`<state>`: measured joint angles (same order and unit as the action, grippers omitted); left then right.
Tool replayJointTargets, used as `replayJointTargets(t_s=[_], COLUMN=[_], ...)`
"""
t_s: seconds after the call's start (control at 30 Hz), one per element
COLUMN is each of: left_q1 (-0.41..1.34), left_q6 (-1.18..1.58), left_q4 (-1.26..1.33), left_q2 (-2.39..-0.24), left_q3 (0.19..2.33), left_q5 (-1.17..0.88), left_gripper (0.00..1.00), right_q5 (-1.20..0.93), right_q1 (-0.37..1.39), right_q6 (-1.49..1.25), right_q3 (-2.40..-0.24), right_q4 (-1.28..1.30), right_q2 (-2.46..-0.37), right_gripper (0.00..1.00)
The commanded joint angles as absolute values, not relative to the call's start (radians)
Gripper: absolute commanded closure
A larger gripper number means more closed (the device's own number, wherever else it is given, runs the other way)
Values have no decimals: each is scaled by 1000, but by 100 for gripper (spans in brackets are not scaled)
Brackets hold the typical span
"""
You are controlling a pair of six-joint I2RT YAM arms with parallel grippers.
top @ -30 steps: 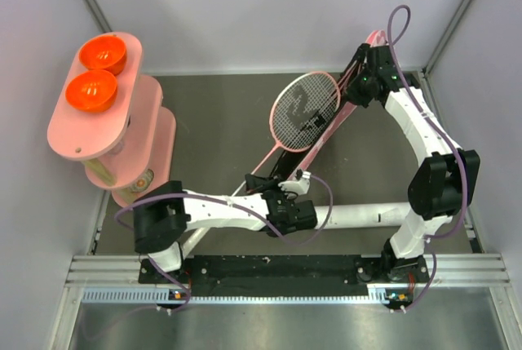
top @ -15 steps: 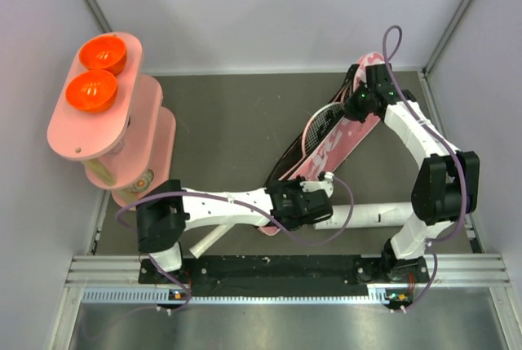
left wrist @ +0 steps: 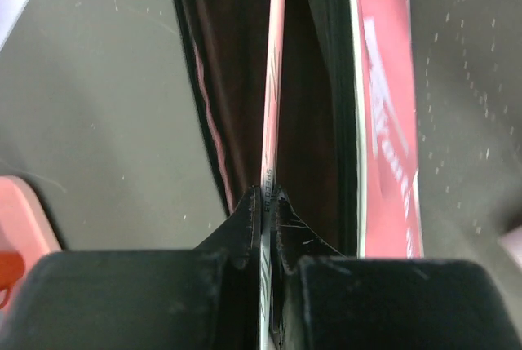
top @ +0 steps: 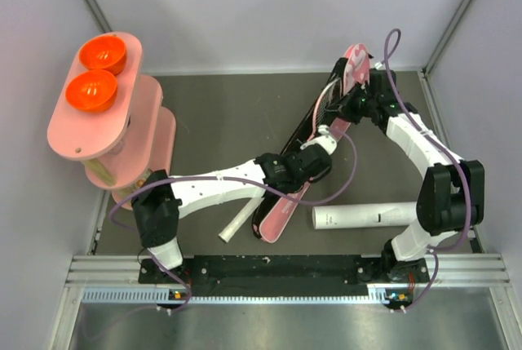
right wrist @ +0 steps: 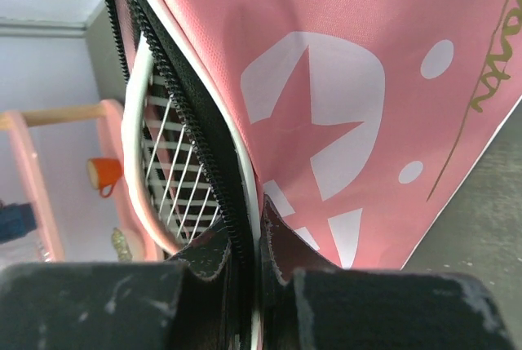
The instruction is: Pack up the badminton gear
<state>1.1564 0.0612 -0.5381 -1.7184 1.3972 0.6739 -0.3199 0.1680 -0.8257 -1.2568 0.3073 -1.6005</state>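
My right gripper will next gently move the bag's zipper edge to the left in the top view, toward the racket's head (right wrist: 167, 162), and let go of it, because the racket's rim still sticks out.
The pink racket-shaped bag (top: 281, 213) lies diagonally across the table, its wide end raised at the far right. My right gripper (top: 347, 105) is shut on the bag's zipper edge (right wrist: 245, 203) and holds the bag open. A pink-framed racket's head (right wrist: 167, 162) sits inside the opening. My left gripper (top: 314, 158) is shut on that racket's thin shaft (left wrist: 273, 81), which runs into the bag's dark inside. The racket's white handle (top: 235, 223) sticks out near the bag's narrow end. The long white tube (top: 375, 216) lies at the near right. I see no second racket or shuttlecocks.
A pink oval stand (top: 122, 134) with two orange bowls (top: 91, 89) stands at the far left; it also shows in the right wrist view (right wrist: 33, 162). Grey walls close in the table on three sides. A black rail (top: 277, 267) runs along the near edge.
The racket head has gone from lying in the open into the bag. My left gripper moved far and right along with the shaft. The bag's wide end swung left.
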Motion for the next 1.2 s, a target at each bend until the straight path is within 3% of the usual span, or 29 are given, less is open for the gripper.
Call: replayJointTargets(t_s=[0.0, 0.23, 0.5, 0.77, 0.87, 0.9, 0.97, 1.03, 1.17], left_q1=[1115, 1065, 1005, 951, 939, 933, 910, 894, 859], left_q6=[127, 137, 144, 181, 207, 222, 248, 276, 295], left_q4=[-387, -365, -264, -382, -475, -488, -523, -535, -473], left_q2=[-1767, -1858, -1908, -1945, -1895, -1872, -1804, -1744, -1498], left_q3=[1502, 1655, 1677, 1784, 1801, 1790, 1750, 1677, 1471], left_q5=[681, 623, 561, 373, 289, 244, 187, 80, 40], left_gripper=[100, 100, 100, 99, 69, 53, 36, 27, 23], right_q5=[-445, -498, -518, -525, -522, -528, -531, -543, -558], right_q1=[178, 184, 202, 204, 201, 202, 201, 198, 192], right_q6=[-905, -949, -960, -953, -945, -943, -937, -934, -920], right_q3=[-1230, -1189, -1175, -1180, -1183, -1183, -1186, -1189, -1189], right_q4=[152, 92, 77, 72, 77, 75, 75, 72, 69], right_q2=[-1516, -1508, -1500, -1499, -1508, -1509, -1517, -1529, -1534], right_gripper=[100, 100, 100, 100, 100, 100, 100, 100, 100])
